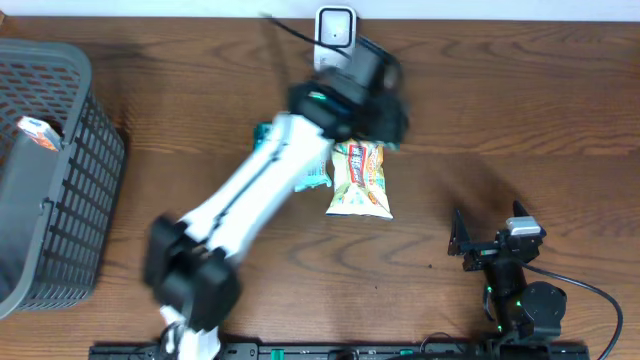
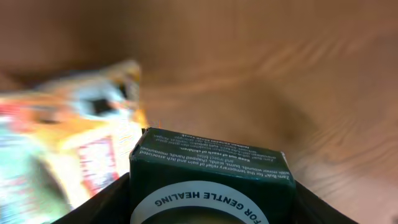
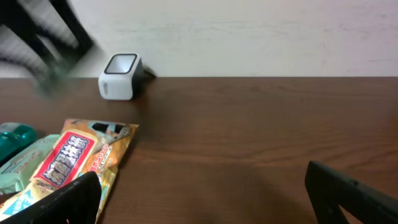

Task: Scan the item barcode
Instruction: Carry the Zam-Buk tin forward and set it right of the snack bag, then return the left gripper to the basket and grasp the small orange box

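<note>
The robot's left gripper will next move down, back and to the right in the overhead view, to the bare tabletop (image 1: 408, 189) beside the snack bag, an open spot to release the box.
In the left wrist view a dark green box (image 2: 211, 171) with white print and a white ring reading "FOR GENTLE HEALING" fills the space between my left gripper's (image 2: 211, 202) jaws, which are shut on it. Overhead, the left gripper (image 1: 383, 108) is a dark blur just below and right of the white barcode scanner (image 1: 335, 30) at the table's back edge. The scanner (image 3: 120, 76) also shows in the right wrist view. My right gripper (image 1: 487, 245) rests open at the front right, nothing between its fingers (image 3: 68, 202).
A yellow-orange snack bag (image 1: 361, 180) lies mid-table beside a teal packet (image 1: 312, 176), partly under the left arm. A grey plastic basket (image 1: 70, 150) at the far left holds a small carton (image 1: 38, 132). A cable runs from the right gripper.
</note>
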Available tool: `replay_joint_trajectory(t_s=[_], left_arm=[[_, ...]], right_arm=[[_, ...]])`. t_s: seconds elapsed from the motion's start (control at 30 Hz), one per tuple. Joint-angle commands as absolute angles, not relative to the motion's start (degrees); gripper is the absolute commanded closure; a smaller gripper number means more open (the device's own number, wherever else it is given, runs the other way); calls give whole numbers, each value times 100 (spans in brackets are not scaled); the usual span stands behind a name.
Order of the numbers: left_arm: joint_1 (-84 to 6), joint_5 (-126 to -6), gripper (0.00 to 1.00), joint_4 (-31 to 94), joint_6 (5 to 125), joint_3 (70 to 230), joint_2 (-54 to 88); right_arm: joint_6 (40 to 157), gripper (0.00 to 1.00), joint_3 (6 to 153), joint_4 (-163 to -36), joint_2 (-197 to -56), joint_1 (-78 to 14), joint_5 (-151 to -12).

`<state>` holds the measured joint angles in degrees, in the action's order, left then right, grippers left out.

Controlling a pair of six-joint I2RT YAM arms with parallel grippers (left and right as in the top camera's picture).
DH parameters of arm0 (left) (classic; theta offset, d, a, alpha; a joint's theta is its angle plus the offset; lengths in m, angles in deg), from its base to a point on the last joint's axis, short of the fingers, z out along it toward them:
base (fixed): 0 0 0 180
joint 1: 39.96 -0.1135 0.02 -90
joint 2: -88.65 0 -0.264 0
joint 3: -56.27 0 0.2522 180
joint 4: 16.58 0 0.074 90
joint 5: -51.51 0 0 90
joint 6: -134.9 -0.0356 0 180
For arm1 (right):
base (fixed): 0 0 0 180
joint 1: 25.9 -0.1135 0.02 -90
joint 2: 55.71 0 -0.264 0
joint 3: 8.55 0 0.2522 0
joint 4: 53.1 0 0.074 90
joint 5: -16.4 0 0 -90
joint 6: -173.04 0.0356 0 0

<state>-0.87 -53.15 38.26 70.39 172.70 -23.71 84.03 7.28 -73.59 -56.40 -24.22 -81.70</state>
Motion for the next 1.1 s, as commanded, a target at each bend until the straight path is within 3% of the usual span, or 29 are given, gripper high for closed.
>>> replay_joint_trajectory(t_s=[0.0, 0.23, 0.3, 0.37, 0.43, 0.63, 0.8, 1.07], left_arm=[[328, -5234, 41, 3728, 7006, 17290, -3131], [662, -4987, 38, 3691, 6768, 17296, -3861], [634, -4934, 23, 3726, 6711, 17351, -3730], [577, -4932, 18, 3822, 6530, 17489, -3516], [461, -4825, 1, 3951, 6392, 17668, -3177], [-282, -3435, 2, 4460, 5966, 17915, -1367], [-1434, -2589, 2, 4784, 5970, 17913, -154], [-5110, -2585, 2, 5258, 6434, 17900, 587]], right_arm=[[8360, 1, 697, -7359, -5609, -2449, -8166], [8360, 1, 697, -7359, -5609, -2449, -8166], [8360, 1, 697, -7359, -5609, -2449, -8166], [8360, 1, 697, -7359, -5609, -2449, -8166], [8360, 1, 697, -7359, -5609, -2449, -8166], [8360, 1, 697, -7359, -5609, -2449, -8166], [8360, 1, 697, -7359, -5609, -2449, -8166], [8360, 1, 697, -7361, -5609, -2449, -8166]])
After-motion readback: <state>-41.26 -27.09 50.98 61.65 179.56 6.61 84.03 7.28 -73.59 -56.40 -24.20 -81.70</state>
